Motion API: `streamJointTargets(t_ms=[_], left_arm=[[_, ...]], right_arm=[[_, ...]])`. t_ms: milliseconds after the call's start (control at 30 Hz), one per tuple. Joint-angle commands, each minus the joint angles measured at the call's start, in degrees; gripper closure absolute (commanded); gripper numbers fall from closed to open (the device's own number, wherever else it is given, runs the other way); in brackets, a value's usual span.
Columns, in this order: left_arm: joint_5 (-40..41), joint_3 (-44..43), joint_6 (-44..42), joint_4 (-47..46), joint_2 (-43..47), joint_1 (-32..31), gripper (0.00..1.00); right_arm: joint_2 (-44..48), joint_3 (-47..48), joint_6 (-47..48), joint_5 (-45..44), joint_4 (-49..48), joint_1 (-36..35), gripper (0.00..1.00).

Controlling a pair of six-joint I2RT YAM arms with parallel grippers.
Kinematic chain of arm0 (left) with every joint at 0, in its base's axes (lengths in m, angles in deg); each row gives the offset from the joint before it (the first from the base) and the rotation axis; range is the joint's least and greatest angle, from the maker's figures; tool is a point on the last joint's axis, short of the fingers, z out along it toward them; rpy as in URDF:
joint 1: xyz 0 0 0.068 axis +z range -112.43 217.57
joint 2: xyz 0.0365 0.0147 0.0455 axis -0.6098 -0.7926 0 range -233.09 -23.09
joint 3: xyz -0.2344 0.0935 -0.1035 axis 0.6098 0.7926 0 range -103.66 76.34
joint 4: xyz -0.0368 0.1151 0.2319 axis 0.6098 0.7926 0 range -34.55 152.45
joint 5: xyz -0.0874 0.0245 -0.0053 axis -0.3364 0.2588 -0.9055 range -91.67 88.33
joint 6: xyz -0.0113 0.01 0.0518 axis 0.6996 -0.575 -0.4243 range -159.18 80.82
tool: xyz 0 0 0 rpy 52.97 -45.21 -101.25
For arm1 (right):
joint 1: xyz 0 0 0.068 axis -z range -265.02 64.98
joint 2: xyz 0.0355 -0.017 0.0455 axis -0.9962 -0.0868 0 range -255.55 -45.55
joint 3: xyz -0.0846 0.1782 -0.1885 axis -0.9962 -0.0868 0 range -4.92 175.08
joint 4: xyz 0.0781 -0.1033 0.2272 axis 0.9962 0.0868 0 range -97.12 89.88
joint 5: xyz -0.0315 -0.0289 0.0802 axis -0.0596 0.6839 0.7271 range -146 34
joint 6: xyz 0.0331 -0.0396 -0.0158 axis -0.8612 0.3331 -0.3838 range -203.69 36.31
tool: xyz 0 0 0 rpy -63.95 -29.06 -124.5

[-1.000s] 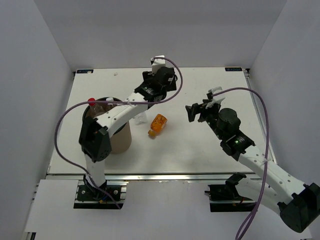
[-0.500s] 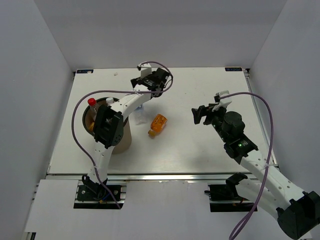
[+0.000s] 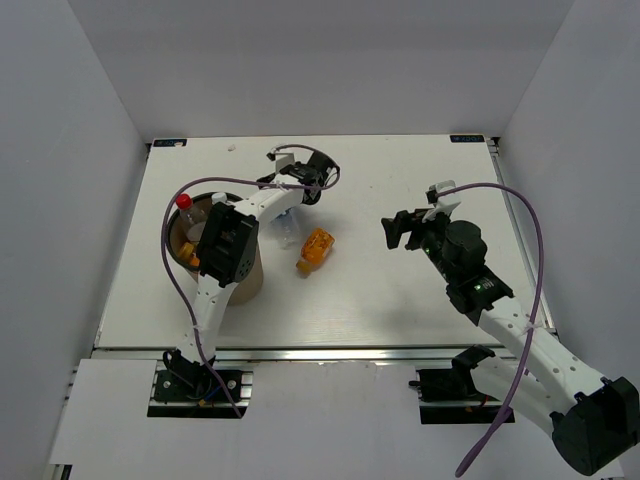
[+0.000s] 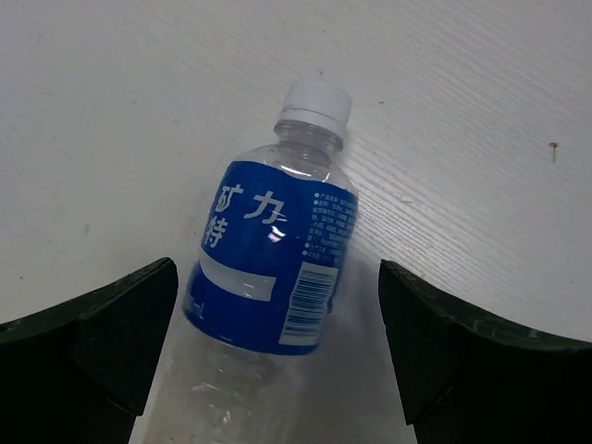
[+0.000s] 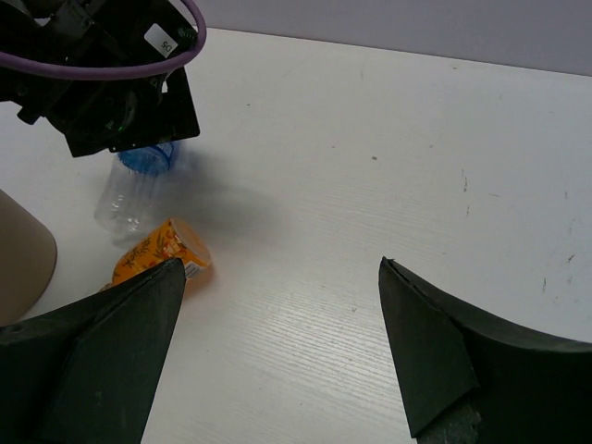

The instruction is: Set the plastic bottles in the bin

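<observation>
The left gripper needs to come down around the blue label [image 4: 273,254] on the clear bottle's body before it closes on the bottle.
A clear bottle with a blue label [image 4: 273,254] lies on the white table, its pale cap pointing away. My left gripper [image 4: 277,268] is open, one finger on each side of the bottle's body, just above it. In the top view this gripper [image 3: 291,203] hovers over that bottle [image 3: 287,230]. An orange bottle [image 3: 316,248] lies just to its right, and also shows in the right wrist view [image 5: 157,254]. The tan bin [image 3: 242,275] stands at the left with a red-capped bottle [image 3: 183,203] sticking out. My right gripper [image 3: 400,228] is open and empty over bare table.
The left arm's link reaches across the bin's rim. The bin's edge [image 5: 18,254] shows at the left of the right wrist view, with the left gripper's body [image 5: 111,88] above the clear bottle [image 5: 134,190]. Grey walls enclose the table on three sides.
My left gripper has swung from the far middle of the table back and down over the blue-label bottle. My right gripper has shifted slightly right and stays open.
</observation>
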Motion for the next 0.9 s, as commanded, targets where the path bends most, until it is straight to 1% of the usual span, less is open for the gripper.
streamJointTargets(t_ms=[0, 100, 300, 433, 500, 567, 600, 667, 700, 767, 800, 867], left_arm=[[2.1, 0.3, 4.6, 1.6, 2.2, 0.7, 0.02], [0.8, 3.6, 4.5, -0.2, 2.9, 1.4, 0.02], [-2.5, 4.0, 2.7, -2.5, 2.2, 1.8, 0.02], [-5.4, 6.4, 0.4, -7.5, 3.5, 1.8, 0.04], [-7.5, 8.0, -1.7, -9.6, 4.2, 1.8, 0.08], [-8.0, 8.9, -2.5, -10.3, 5.4, 1.8, 0.14], [-8.3, 9.8, -3.0, -10.9, 6.0, 1.8, 0.2], [-8.6, 12.1, -4.2, -13.9, 8.9, 1.8, 0.25], [-8.9, 14.6, -4.5, -14.8, 10.1, 1.8, 0.28], [-9.4, 16.7, -5.6, -17.6, 13.3, 1.8, 0.31], [-9.9, 18.1, -6.2, -19.2, 14.3, 1.8, 0.35], [-12.6, 19.6, -9.2, -21.7, 17.6, 1.6, 0.4]], right_arm=[[0.5, -0.1, -0.7, -0.6, -2.7, 0.3, 0.11], [0.9, -0.4, -0.8, -0.9, -2.8, 0.4, 0.11], [1.2, -0.4, -1.1, -0.8, -2.8, 0.4, 0.11], [1.7, -0.6, -1.2, -1.2, -2.9, 0.4, 0.11], [1.8, -0.6, -1.2, -1.4, -2.9, 0.4, 0.11], [2.1, -0.6, -1.2, -1.4, -2.9, 0.4, 0.11], [2.3, -0.7, -1.1, -1.5, -2.9, 0.5, 0.11], [2.5, -0.8, -1.3, -1.7, -3.1, 0.5, 0.11], [2.6, -0.9, -1.3, -1.8, -3.2, 0.5, 0.11], [2.6, -0.9, -1.4, -1.8, -3.4, 0.5, 0.11], [2.6, -0.8, -1.4, -1.8, -3.4, 0.5, 0.11], [2.5, -0.9, -1.3, -1.7, -3.4, 0.5, 0.11]])
